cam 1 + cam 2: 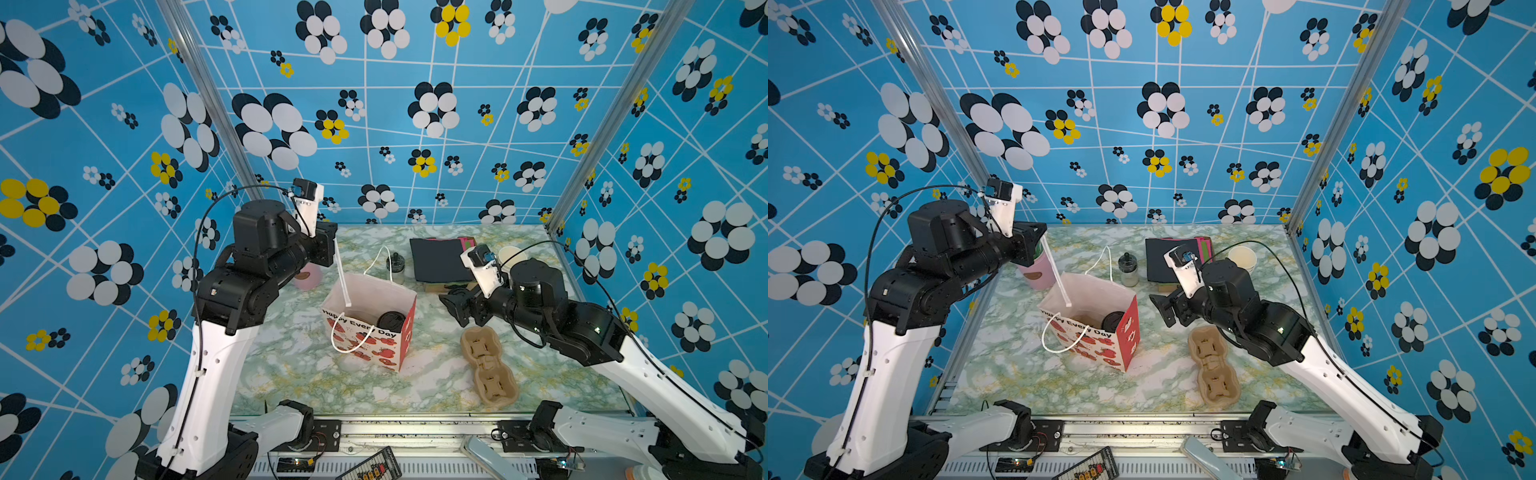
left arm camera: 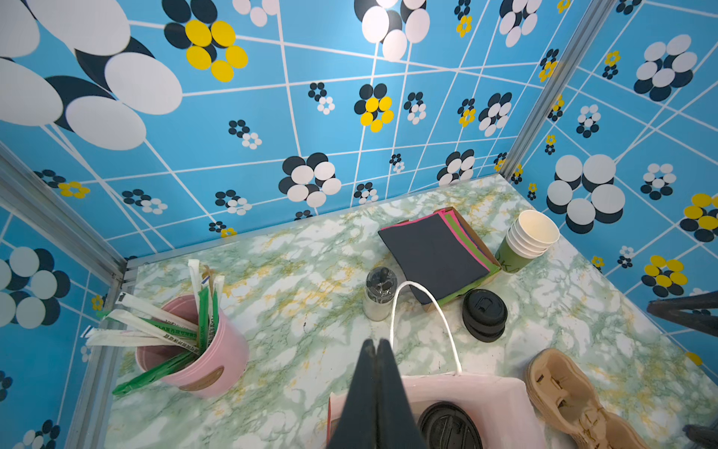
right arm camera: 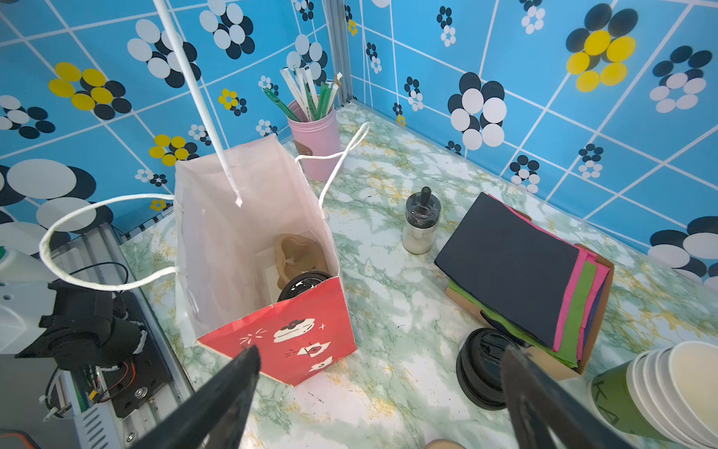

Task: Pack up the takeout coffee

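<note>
The straw's lower end already points inside the bag, so my left gripper lowers next toward the bag's opening (image 1: 361,308), beside the black sip lid, and releases the straw.
The takeout coffee (image 1: 390,321) (image 3: 305,283) stands inside the open red-and-white paper bag (image 1: 376,345) (image 1: 1100,345) (image 3: 279,342); only its black sip lid (image 2: 448,427) shows. It stands next to a brown cardboard insert (image 3: 299,252). My left gripper (image 2: 375,342) (image 1: 332,249) hangs above the bag's far left rim. It is shut on a white wrapped straw (image 1: 343,278) (image 3: 202,101), which slants down into the bag's mouth. My right gripper (image 3: 380,352) (image 1: 454,309) is open and holds nothing, just right of the bag.
A pink cup of straws (image 2: 209,350) stands at the back left. A shaker jar (image 1: 395,264), a napkin box (image 1: 438,259), stacked black lids (image 2: 485,315) and nested paper cups (image 2: 532,237) sit behind. A cardboard cup carrier (image 1: 488,365) lies front right.
</note>
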`<control>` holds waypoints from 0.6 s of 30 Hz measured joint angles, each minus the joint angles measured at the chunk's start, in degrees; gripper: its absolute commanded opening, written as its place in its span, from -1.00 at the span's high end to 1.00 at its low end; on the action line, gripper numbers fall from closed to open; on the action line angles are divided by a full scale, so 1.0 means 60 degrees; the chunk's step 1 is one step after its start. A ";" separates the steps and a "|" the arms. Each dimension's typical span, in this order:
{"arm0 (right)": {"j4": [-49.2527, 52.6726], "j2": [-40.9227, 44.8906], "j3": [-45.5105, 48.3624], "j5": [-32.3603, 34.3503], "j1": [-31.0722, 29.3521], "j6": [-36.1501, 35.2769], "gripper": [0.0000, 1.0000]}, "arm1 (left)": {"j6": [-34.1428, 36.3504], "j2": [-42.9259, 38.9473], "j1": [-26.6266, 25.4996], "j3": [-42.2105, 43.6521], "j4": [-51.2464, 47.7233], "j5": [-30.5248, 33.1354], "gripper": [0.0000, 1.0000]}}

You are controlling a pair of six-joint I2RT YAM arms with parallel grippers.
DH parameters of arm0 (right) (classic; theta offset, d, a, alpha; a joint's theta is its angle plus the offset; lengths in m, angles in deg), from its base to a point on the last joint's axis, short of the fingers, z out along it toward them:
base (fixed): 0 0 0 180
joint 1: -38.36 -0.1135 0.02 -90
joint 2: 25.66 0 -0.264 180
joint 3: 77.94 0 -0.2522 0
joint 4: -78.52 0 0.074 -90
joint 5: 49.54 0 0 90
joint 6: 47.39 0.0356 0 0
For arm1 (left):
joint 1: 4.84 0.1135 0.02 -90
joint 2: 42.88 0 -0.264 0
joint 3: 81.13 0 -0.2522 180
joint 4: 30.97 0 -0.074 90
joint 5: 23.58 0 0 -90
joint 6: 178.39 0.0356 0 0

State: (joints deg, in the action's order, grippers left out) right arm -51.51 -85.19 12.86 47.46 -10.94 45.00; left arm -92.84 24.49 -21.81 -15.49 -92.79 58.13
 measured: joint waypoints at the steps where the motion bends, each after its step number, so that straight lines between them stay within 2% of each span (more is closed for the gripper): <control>1: 0.0000 0.0000 0.0000 0.0000 0.0000 0.0000 -0.98 | -0.0040 -0.0073 0.0000 0.0277 0.0135 0.0000 1.00; 18: 0.0040 -0.0018 0.0302 0.0106 0.0000 -0.0004 -0.98 | -0.0178 -0.1213 -0.0087 0.4167 0.2022 -0.0273 1.00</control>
State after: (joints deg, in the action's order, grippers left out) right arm -51.27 -85.29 14.67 48.09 -10.94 44.98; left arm -93.91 17.21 -22.33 9.52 -80.66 56.49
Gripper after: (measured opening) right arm 0.991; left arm 0.045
